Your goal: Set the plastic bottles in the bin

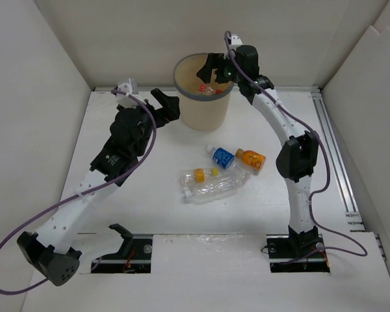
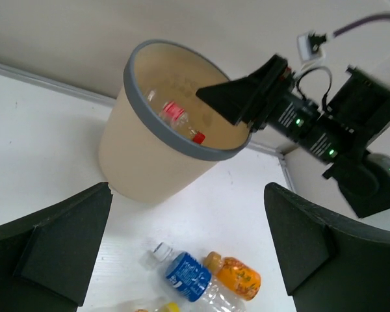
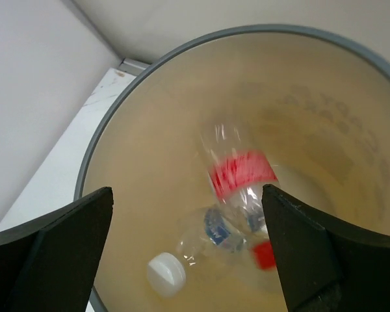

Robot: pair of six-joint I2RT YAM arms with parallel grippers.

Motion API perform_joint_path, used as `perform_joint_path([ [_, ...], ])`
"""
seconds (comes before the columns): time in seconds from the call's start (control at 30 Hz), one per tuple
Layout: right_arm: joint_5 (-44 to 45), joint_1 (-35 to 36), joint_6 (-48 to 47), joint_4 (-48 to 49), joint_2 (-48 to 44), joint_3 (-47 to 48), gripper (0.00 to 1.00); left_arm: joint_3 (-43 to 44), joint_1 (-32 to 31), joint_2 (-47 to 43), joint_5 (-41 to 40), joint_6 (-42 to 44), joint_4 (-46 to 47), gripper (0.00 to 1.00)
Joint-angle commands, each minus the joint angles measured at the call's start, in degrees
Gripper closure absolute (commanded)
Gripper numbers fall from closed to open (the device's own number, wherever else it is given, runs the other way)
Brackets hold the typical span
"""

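Note:
Below my left gripper and to its right in the top view lies the blue-labelled bottle's cap [image 1: 210,149] [image 2: 162,251], clear of neighbours, so I should descend that way onto it.
The beige bin [image 1: 203,104] stands at the back middle. My right gripper [image 1: 211,70] hangs open over its mouth; in the right wrist view [image 3: 188,221] a red-labelled bottle [image 3: 240,174] shows blurred inside the bin [image 3: 149,162], above a blue-labelled bottle [image 3: 221,234] with a white cap. On the table lie a blue-labelled bottle [image 1: 222,157], an orange bottle [image 1: 250,158], a small yellow-marked bottle [image 1: 199,175] and a larger clear bottle [image 1: 218,187]. My left gripper [image 1: 166,104] is open and empty, just left of the bin [image 2: 143,162].
White walls close in the table at the back and on both sides. A metal rail [image 1: 335,156] runs along the right edge. In the left wrist view [image 2: 192,227] the blue-labelled [image 2: 188,277] and orange [image 2: 237,276] bottles lie below the bin.

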Motion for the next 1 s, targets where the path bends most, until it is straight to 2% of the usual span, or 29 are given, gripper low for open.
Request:
perform_joint_path([
  [0.0, 5.3, -0.2, -2.8, 1.2, -7.3, 0.5, 0.00, -0.2, -0.1, 2.1, 4.8, 3.6, 0.8, 0.00],
  [0.1, 7.2, -0.8, -2.8, 0.1, -10.4, 0.5, 0.00, -2.8, -1.4, 4.6, 6.1, 5.8, 0.8, 0.00],
  [0.23, 12.5, -0.8, -3.4, -1.9, -18.4, -5.2, 0.00, -4.9, -2.7, 8.4, 8.1, 5.5, 0.7, 0.00],
  [0.33, 18.5, -0.8, -3.4, -4.7, -27.0, -14.5, 0.00, -3.5, -2.7, 13.4, 10.8, -1.4, -3.4, 0.00],
  [0.37, 20.0, -0.8, -3.4, -5.2, -29.3, -20.3, 0.00, -2.9, -2.7, 14.7, 12.0, -3.7, -4.3, 0.00],
  [0.47, 24.7, -0.2, -2.1, -3.5, -38.8, -29.9, 0.00, -0.1, -2.7, 20.6, 18.8, -11.0, -5.0, 0.00],
  [0.5, 24.7, -0.2, -2.1, -2.9, -43.2, -35.6, 0.00, 0.9, -2.7, 22.3, 20.6, -12.7, -5.6, 0.00],
  [0.6, 24.7, -0.2, 0.0, -1.1, -48.9, -44.3, 0.00, 3.3, -2.7, 28.1, 24.0, -19.9, -5.4, 0.00],
  [0.73, 23.5, -0.2, 0.6, -0.5, -56.0, -49.8, 0.00, 3.4, -2.7, 31.7, 24.2, -29.1, -2.4, 0.00],
  [0.97, 23.5, 0.4, 0.6, -0.5, -60.5, -53.0, 0.00, 5.5, -2.7, 37.1, 23.6, -40.3, -2.8, 0.00],
])
